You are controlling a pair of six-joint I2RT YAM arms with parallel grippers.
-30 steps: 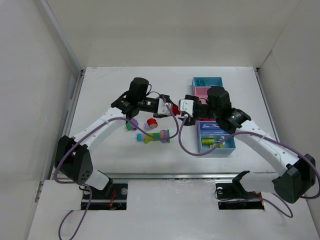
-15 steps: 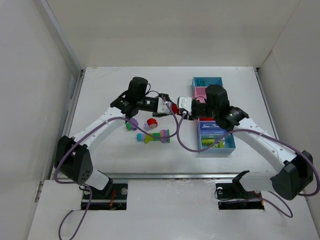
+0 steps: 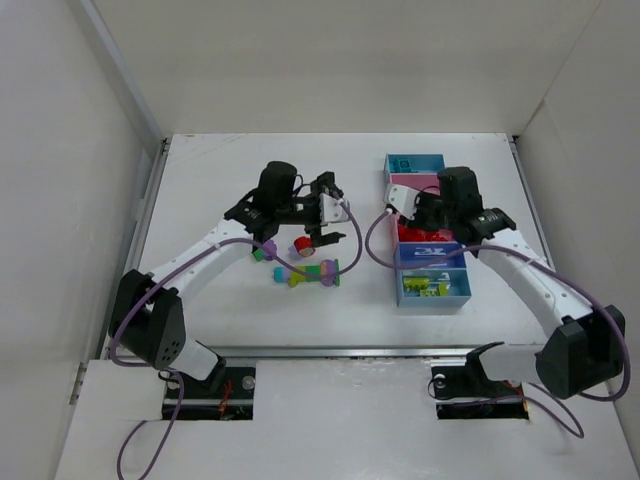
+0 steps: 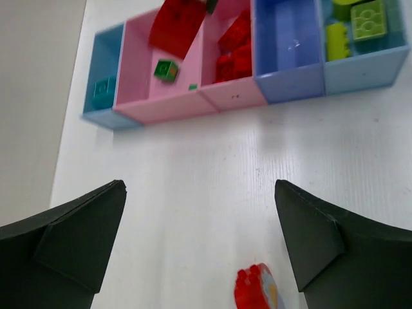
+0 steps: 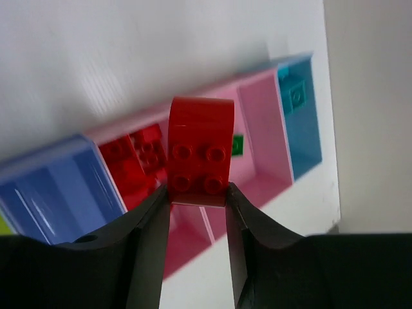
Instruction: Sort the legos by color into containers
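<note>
Red bricks lie in one pink bin, so my right gripper brings the red lego brick down into that bin next and opens.
My right gripper is shut on a red lego brick, studs toward the camera, and holds it above the two pink bins of the containers. The same brick shows over the pink bins in the left wrist view. In the top view the right gripper hangs over the strip. My left gripper is wide open with nothing between its fingers, above a round red lego on the table. Red bricks lie in one pink bin and a green brick in the other.
Loose legos lie left of the strip: a red piece, a purple one and a mixed cluster. Yellow-green bricks fill the near light blue bin, and a teal brick sits in the far one. Walls enclose the table.
The two grippers met at the red brick. The left one let go, opened wide and drew back left. The right one carried the brick right, over the pink bins.
</note>
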